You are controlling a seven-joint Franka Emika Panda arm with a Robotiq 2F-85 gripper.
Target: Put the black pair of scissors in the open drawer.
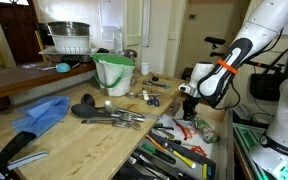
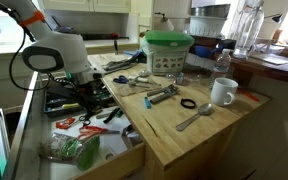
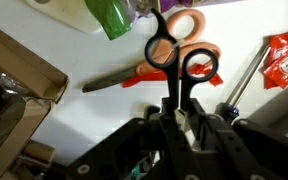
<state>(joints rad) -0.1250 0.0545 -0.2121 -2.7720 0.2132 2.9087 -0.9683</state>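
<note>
My gripper moves down toward the orange-handled scissors below it next. This brings the hanging black pair near the drawer's bottom before I release that pair.
The black pair of scissors hangs in my gripper, which is shut on its blades, with the two black handle loops pointing away from the wrist. In both exterior views my gripper is over the open drawer, a wide, shallow drawer of pale wood along the table's side that holds many tools. In the wrist view the drawer's white floor lies beneath the scissors. An orange-handled pair of scissors lies there, directly under the black one.
The drawer also holds a red packet, a green item, a cardboard box and screwdrivers. On the worktop stand a green-rimmed bucket, a white mug, a blue cloth and metal utensils.
</note>
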